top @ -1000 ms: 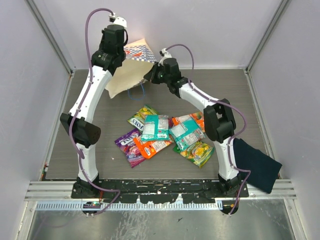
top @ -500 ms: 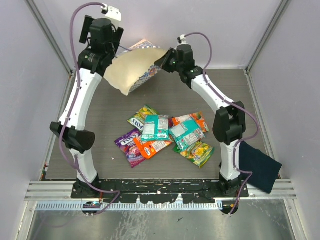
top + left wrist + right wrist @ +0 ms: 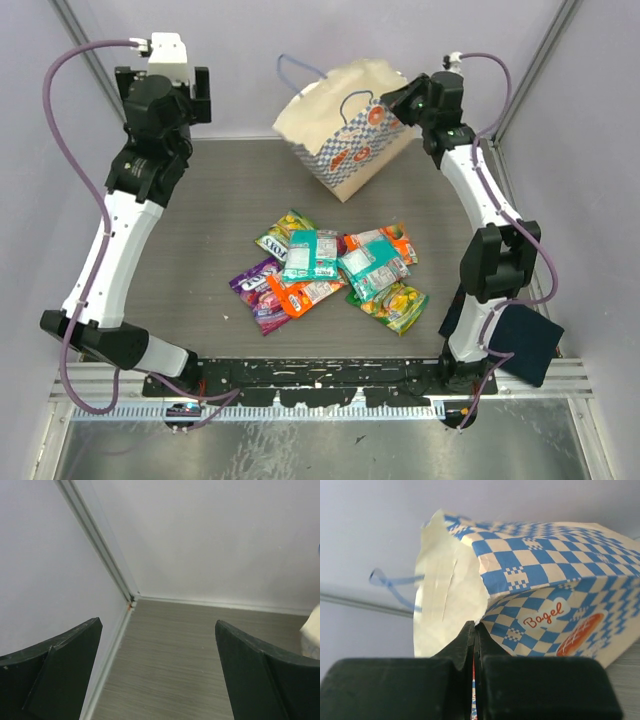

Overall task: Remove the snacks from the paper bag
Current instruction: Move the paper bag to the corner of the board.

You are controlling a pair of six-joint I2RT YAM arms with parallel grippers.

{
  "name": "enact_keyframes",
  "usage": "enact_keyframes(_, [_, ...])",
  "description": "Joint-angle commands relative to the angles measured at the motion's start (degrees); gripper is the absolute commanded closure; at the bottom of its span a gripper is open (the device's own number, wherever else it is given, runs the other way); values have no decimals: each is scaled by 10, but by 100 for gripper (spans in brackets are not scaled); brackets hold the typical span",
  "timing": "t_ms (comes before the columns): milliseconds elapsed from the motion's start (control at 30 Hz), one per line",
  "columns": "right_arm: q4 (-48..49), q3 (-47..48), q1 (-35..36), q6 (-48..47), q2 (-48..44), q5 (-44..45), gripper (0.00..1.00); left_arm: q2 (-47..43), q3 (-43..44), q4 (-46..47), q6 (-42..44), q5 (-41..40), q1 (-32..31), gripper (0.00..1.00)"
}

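The snacks lie out atop the table, so next I will carry the bag [image 3: 345, 125] with my right gripper toward the right in the top view, to the table's bare back corner.
The snacks [image 3: 330, 270] lie in a loose overlapping pile of teal, orange, purple and green-yellow packets on the middle of the table. The paper bag [image 3: 345, 125], beige with blue-white checks and a "Bagel" print [image 3: 545, 615], hangs tilted at the back of the table. My right gripper [image 3: 396, 100] [image 3: 474, 627] is shut on the bag's torn edge, with paper pinched between its jaws. My left gripper [image 3: 162, 85] [image 3: 158, 624] stands wide open and holds nothing, high at the back left and apart from the bag. A beige corner of the bag [image 3: 313, 639] shows at the right edge of the left wrist view.
A dark navy folded cloth [image 3: 520, 340] lies at the front right by the right arm's base. White walls with metal corner rails [image 3: 100, 540] close in the table on three sides. The bag's blue cord handle [image 3: 295, 68] sticks out toward the back wall.
My left gripper has opened, let go of the bag and swung away to the back left. The right gripper has carried the bag up and to the back right.
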Motion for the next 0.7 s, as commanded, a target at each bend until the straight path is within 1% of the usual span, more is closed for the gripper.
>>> enact_keyframes(0, [-11,-10,-30,23,-58,40,99,15,-58,36,-84,57,1,2])
enact_keyframes(100, [-27,-25,-55,39,-79,83,99,36,-74,34,-103,74,1,2])
enact_keyframes(167, [-24,-38,-80,46,-88,84,99,52,-76,23,-111,86,2,2])
enact_keyframes(300, [4,-40,-164,66,-68,13,99,59,-98,24,-116,101,2,2])
enact_keyframes(367, [41,-43,-212,78,-44,-31,99,57,-115,34,-120,108,2,2])
enact_keyframes(500, [51,-17,-268,113,17,-70,98,71,-122,38,-126,125,2,2])
enact_keyframes(533, [61,-15,-277,121,28,-76,94,77,-121,37,-126,128,1,2])
enact_keyframes(567, [75,-18,-286,131,36,-86,82,81,-118,33,-125,130,1,2])
enact_keyframes(600, [91,-20,-294,141,41,-100,63,85,-116,29,-124,130,2,2])
enact_keyframes(633, [100,-23,-301,149,42,-108,46,87,-117,27,-122,130,2,2])
enact_keyframes(667, [102,-29,-304,154,38,-107,34,87,-120,27,-120,129,1,2])
